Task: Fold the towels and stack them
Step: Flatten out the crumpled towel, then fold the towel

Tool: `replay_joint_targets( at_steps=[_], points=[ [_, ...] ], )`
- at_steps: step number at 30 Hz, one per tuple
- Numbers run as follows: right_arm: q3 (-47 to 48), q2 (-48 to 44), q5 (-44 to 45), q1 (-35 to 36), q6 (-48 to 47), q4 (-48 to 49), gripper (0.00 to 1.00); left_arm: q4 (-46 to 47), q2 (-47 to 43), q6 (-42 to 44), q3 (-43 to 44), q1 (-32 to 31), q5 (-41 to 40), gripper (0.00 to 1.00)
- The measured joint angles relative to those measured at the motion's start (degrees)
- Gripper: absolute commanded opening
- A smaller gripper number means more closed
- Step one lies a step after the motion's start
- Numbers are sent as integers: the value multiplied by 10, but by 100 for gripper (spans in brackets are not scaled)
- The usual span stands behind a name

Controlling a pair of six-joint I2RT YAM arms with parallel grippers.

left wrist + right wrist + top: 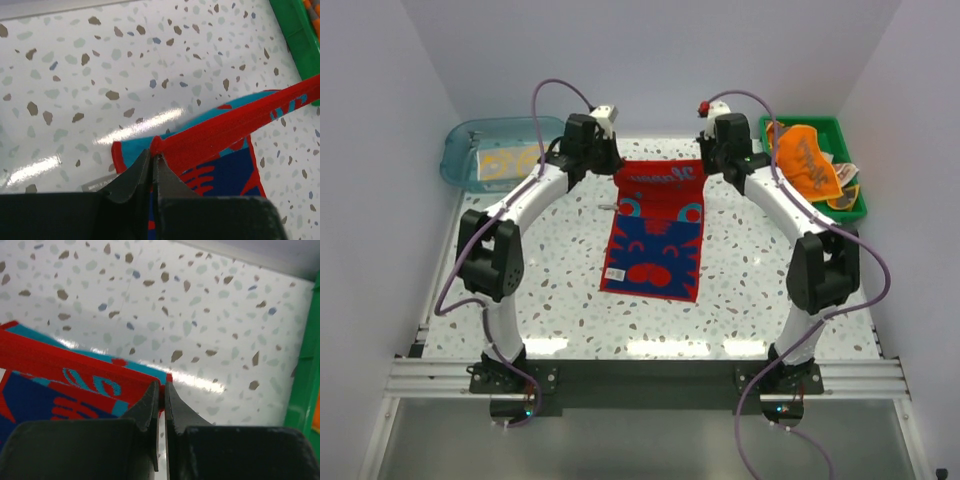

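I should move my left gripper back and down onto the towel's near corner by the white patch (pixel 604 288) and let go, as the towel's near half is flat on the tabletop.
A red, blue and teal towel (pixel 656 232) hangs stretched between both grippers at the far middle of the table, its lower part resting on the tabletop. My left gripper (pixel 610 165) is shut on the towel's far left corner (pixel 159 146). My right gripper (pixel 708 163) is shut on its far right corner (pixel 169 377). The red top edge with teal lettering (pixel 80 371) runs taut between them. An orange towel (pixel 807 158) lies bunched in the green tray (pixel 857 205). A cream towel with yellow print (pixel 506 162) lies in the clear blue tub (pixel 460 150).
The blue tub stands at the far left corner, the green tray (pixel 295 30) at the far right, close to the right gripper. White walls enclose the speckled table (pixel 560 290) on three sides. A white label (pixel 97 182) sticks out under the towel's left edge.
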Motion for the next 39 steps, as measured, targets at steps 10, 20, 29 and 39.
replay_joint_targets(
  at_steps=[10, 20, 29, 39],
  points=[
    [-156, -102, -88, 3, 101, -60, 0, -14, -87, -1, -181, -1, 59, 0],
    [-182, -128, -127, 3, 150, -94, 0, -18, -157, -7, -256, -1, 79, 0],
    [-199, -181, -152, 4, 162, -122, 0, -18, -203, -12, -293, -1, 93, 0],
    [-267, -212, -171, 8, 175, -120, 0, -7, -234, -19, -350, -3, 112, 0]
  ],
)
